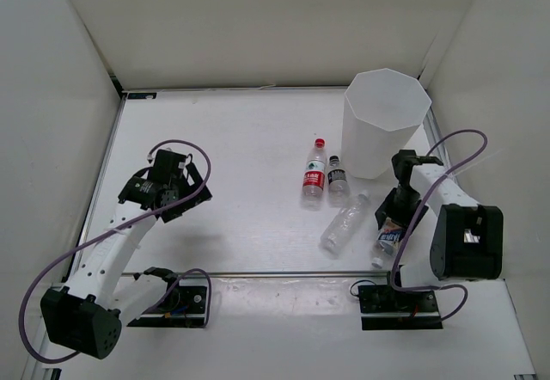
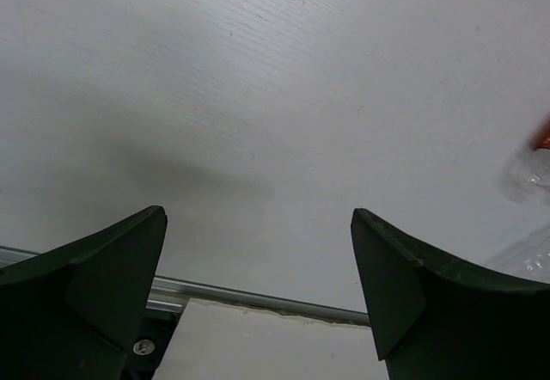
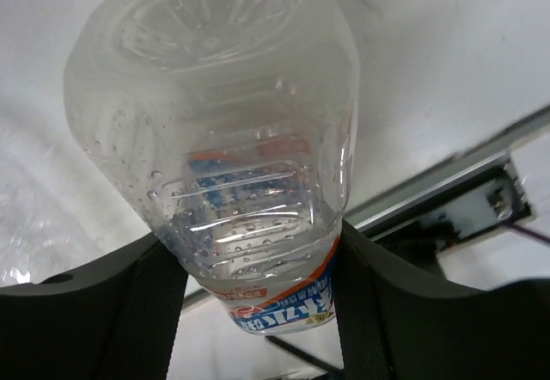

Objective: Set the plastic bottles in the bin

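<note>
The short bottle goes well up and outward over the white bin's opening with my right gripper next, since the white bin's rim stands high above the bottle.
My right gripper (image 3: 254,244) is shut on the short plastic bottle with a blue-white label (image 3: 225,131), its pads pressing both sides of the body. From above, that bottle (image 1: 389,239) is at the table's near right, under the right gripper (image 1: 394,223). A red-capped bottle (image 1: 314,174) and a black-capped bottle (image 1: 337,179) lie side by side mid-table. A plain clear bottle (image 1: 345,223) lies slanted just below them. Behind these stands the white bin (image 1: 375,152). My left gripper (image 2: 258,217) is open over bare table at the left, holding nothing.
White walls enclose the table on three sides. A metal rail (image 1: 275,273) runs along the near edge, with both arm bases just past it. The right arm's cable (image 1: 455,152) loops close beside the bin.
</note>
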`<state>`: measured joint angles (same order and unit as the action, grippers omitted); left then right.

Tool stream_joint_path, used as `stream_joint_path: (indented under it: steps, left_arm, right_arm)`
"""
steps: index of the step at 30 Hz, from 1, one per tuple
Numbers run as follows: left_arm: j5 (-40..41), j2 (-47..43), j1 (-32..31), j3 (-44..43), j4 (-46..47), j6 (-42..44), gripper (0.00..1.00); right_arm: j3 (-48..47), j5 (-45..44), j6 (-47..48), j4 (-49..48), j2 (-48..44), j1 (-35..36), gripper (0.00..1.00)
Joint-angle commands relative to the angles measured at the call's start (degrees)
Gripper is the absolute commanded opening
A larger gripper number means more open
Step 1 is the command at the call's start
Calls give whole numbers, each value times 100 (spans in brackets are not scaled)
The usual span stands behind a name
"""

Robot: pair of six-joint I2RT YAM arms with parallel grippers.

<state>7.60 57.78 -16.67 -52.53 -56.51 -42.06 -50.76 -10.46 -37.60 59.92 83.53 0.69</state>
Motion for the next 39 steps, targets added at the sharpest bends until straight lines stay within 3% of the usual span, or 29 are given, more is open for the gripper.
stream_joint_path:
  steps: [1, 8, 12, 14, 17, 20, 23, 29, 36, 39]
  left_arm:
    - [146, -47, -30, -170, 132, -12, 99]
    - [146, -47, -30, -117, 246, -65, 99]
    - [146, 13, -143, 41, 535, -65, 99]
    - [84, 75, -144, 103, 641, -118, 99]
    - [31, 128, -293, 103, 772, -118, 99]
    - [92, 243, -442, 103, 826, 5, 99]
    - [146, 356, -591, 156, 940, 66, 99]
    - [409, 471, -855, 147, 1081, 321, 99]
    - [629, 778, -1049, 41, 1458, 637, 99]
    - [743, 1207, -1120, -353, 1669, 690, 99]
  right_arm:
    - [-267, 280, -484, 843, -756, -34, 43]
    - [-1267, 896, -845, 2312, -2304, 71, 25]
    - [-2871, 1484, -766, 2393, -3331, 72, 22]
    - [-3621, 1538, -976, 2323, -3404, 72, 22]
    - [-5041, 1197, -820, 1859, -3037, 72, 23]
    - [-6038, -40, -135, 1192, -2037, 72, 25]
    - [-6367, -947, 515, 323, -1255, 72, 25]
    - [-7149, -1309, 974, -226, 12, 72, 30]
    - [-6648, -1257, 1053, -1097, 278, 177, 39]
    - [-6710, -810, 1360, -1149, 463, 230, 56]
